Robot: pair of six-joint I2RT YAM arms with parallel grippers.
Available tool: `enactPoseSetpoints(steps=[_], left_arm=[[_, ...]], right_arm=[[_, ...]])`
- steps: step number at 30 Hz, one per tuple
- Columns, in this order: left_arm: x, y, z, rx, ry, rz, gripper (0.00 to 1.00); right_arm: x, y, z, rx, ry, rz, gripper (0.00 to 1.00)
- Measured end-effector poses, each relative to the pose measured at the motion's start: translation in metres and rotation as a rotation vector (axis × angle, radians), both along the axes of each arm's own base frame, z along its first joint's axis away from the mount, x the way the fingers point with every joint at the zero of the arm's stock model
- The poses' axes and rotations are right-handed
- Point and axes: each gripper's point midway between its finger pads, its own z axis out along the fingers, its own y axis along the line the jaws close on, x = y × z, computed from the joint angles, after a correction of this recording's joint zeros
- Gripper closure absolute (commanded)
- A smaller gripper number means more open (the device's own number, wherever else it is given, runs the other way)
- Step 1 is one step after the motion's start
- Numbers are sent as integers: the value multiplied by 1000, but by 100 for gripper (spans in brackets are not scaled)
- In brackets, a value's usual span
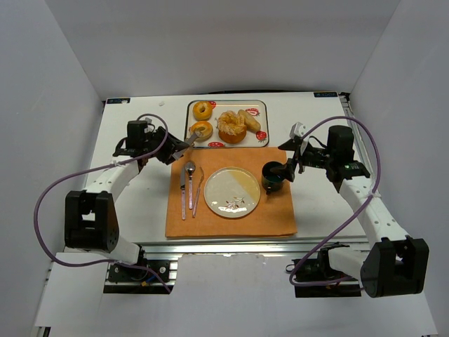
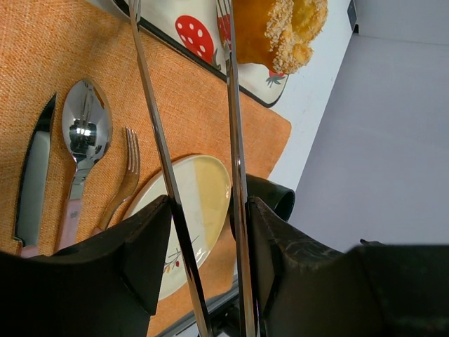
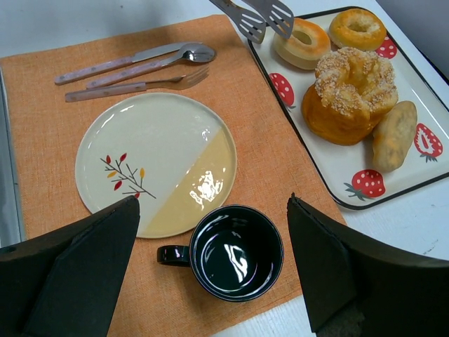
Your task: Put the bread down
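The tongs' tips are still open and hovering, so the left gripper should next bring the tongs down around the nearer ring donut's rim point(image 1: 201, 131).
A white strawberry-print tray point(image 1: 264, 133) at the back holds two ring donuts point(image 1: 203, 110) point(image 1: 201, 130), a large sugared bun point(image 1: 231, 126) and an oblong roll point(image 1: 249, 120). My left gripper point(image 1: 170, 149) holds metal tongs point(image 1: 184, 144), whose open tips sit by the nearer ring donut point(image 3: 302, 42). In the left wrist view the fingers point(image 2: 151, 246) pinch both tong arms point(image 2: 235, 140), with the bun point(image 2: 280, 28) just beyond. The cream plate point(image 1: 232, 192) lies bare on the orange placemat point(image 1: 273, 217). My right gripper point(image 1: 289, 167) is open and empty above a black mug point(image 3: 237, 251).
A knife point(image 1: 183, 193), spoon point(image 1: 189, 179) and fork point(image 1: 198, 193) lie on the placemat left of the plate. The black mug point(image 1: 273, 175) stands on the mat's right edge. White walls enclose the table on the left, right and back.
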Motion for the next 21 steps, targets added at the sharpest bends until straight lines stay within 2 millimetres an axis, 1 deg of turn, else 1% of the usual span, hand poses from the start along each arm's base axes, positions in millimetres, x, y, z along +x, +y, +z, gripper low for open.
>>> enactPoseSetpoints(steps=[6, 13, 17, 18, 20, 21], left_arm=[[5, 2, -7, 6, 23, 22, 44], [20, -1, -17, -29, 29, 45, 48], [25, -3, -21, -46, 28, 49, 62], [26, -4, -21, -51, 28, 50, 70], [27, -4, -22, -57, 28, 50, 76], [27, -4, -23, -60, 28, 50, 80]], right_arm=[[0, -1, 0, 0, -2, -4, 11], [0, -2, 1, 0, -3, -5, 11], [1, -2, 1, 0, -4, -5, 11], [0, -2, 1, 0, -4, -5, 11], [0, -2, 1, 0, -7, -5, 11], [0, -2, 1, -1, -8, -5, 11]])
